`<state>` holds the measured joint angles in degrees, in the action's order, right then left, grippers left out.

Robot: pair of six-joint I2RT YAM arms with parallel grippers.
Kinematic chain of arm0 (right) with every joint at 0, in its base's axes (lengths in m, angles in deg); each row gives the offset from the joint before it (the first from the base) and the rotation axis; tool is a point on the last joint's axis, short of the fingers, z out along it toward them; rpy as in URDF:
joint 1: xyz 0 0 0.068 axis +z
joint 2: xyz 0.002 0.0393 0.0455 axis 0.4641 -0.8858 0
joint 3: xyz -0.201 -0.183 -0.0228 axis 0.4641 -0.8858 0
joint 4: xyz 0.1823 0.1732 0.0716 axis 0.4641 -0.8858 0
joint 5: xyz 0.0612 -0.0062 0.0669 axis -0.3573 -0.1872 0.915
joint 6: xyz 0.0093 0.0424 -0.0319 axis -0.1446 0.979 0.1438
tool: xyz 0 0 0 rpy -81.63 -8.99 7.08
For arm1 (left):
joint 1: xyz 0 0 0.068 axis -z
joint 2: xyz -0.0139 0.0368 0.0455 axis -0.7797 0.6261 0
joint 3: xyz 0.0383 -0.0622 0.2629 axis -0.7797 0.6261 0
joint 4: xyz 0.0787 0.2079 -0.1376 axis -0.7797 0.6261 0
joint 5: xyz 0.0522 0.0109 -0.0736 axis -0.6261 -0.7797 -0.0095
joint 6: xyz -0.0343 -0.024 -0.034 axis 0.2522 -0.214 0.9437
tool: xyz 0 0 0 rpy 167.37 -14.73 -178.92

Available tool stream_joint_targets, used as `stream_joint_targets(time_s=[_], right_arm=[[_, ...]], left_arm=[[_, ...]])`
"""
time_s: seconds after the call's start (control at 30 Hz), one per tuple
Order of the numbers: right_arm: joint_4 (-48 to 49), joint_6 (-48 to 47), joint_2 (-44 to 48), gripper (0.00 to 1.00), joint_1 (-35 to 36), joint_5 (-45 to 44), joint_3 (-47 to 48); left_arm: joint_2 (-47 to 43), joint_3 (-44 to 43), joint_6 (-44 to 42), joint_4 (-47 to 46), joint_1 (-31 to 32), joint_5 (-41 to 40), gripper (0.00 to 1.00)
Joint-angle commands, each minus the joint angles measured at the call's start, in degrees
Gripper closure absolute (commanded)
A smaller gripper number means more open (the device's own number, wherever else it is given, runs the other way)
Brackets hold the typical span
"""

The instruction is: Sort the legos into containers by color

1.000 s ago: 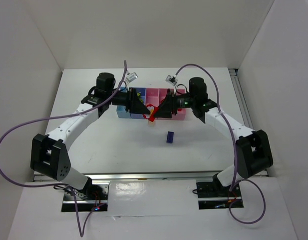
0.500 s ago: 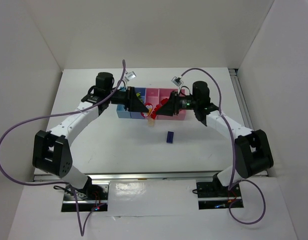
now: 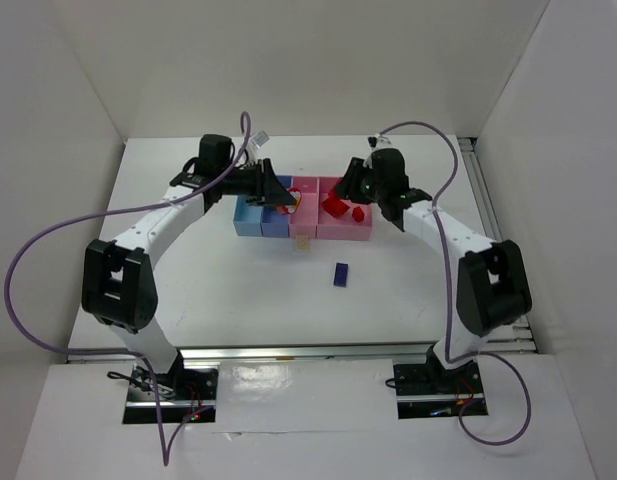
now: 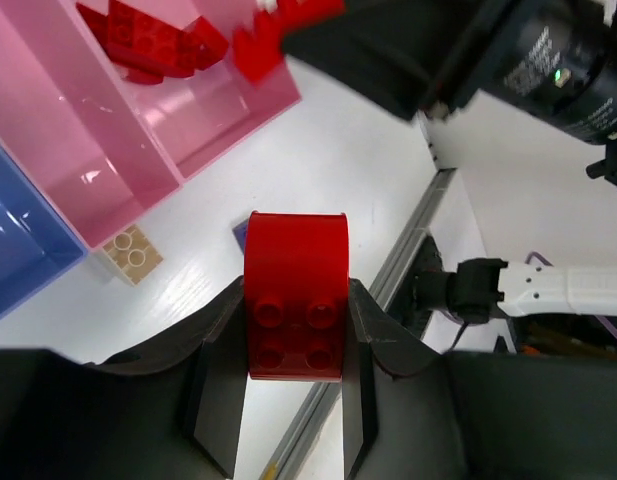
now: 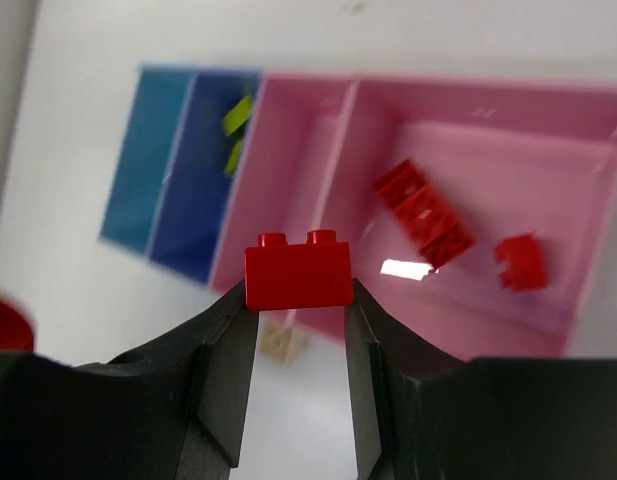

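Red legos lie inside the wider pink bin (image 3: pixel 345 223) (image 4: pixel 200 115), so my left gripper should move over it next, to the right in the top view, and release the red lego.
My left gripper (image 4: pixel 295 295) is shut on a red lego (image 4: pixel 295 320) with a rounded end and four studs, held above the containers (image 3: pixel 250 222). My right gripper (image 5: pixel 299 290) is shut on a small red two-stud lego (image 5: pixel 299 272) over the pink bins (image 5: pixel 288 170). The wider pink bin (image 5: pixel 578 200) holds red legos (image 5: pixel 423 212). A yellow-green lego (image 5: pixel 236 125) lies in the darker blue bin (image 5: pixel 203 200). A pale tan lego (image 3: pixel 303 243) and a dark blue-purple lego (image 3: pixel 341 274) lie on the table.
The bins form one row at mid-table, light blue (image 3: pixel 248 220) on the left. The two grippers (image 3: pixel 285 200) (image 3: pixel 335 205) hang close together above that row. White walls surround the table, with a metal rail (image 3: pixel 483 200) along its right edge.
The right gripper has closed on the small red lego. Both grippers have drawn apart from their meeting point by the tan lego and moved back over the bins.
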<state>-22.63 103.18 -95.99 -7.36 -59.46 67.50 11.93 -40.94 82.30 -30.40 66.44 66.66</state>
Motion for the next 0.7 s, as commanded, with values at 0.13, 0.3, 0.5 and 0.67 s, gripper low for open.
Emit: stream_joint_targets(time_s=[0.13, 0.3, 0.5, 0.67], right_arm=[[-6.0, -0.8, -10.7, 0.54, 1.1, -18.5, 10.6], [-5.9, -0.8, -7.2, 0.14, 1.7, -21.6, 8.3], [-6.3, -0.1, 5.5, 0.13, 1.7, -29.8, 0.3], [-9.6, 2.1, 16.1, 0.13, 1.0, -35.0, -8.0]], left_arm=[[3.9, -7.0, 0.0, 5.5, 4.9, -11.8, 1.00], [9.2, -13.0, -0.5, 6.6, 7.1, -16.5, 1.00], [16.4, -20.3, -0.5, 9.6, 11.0, -19.7, 1.00], [27.0, -33.7, -1.1, 14.3, 13.9, -25.5, 0.98]])
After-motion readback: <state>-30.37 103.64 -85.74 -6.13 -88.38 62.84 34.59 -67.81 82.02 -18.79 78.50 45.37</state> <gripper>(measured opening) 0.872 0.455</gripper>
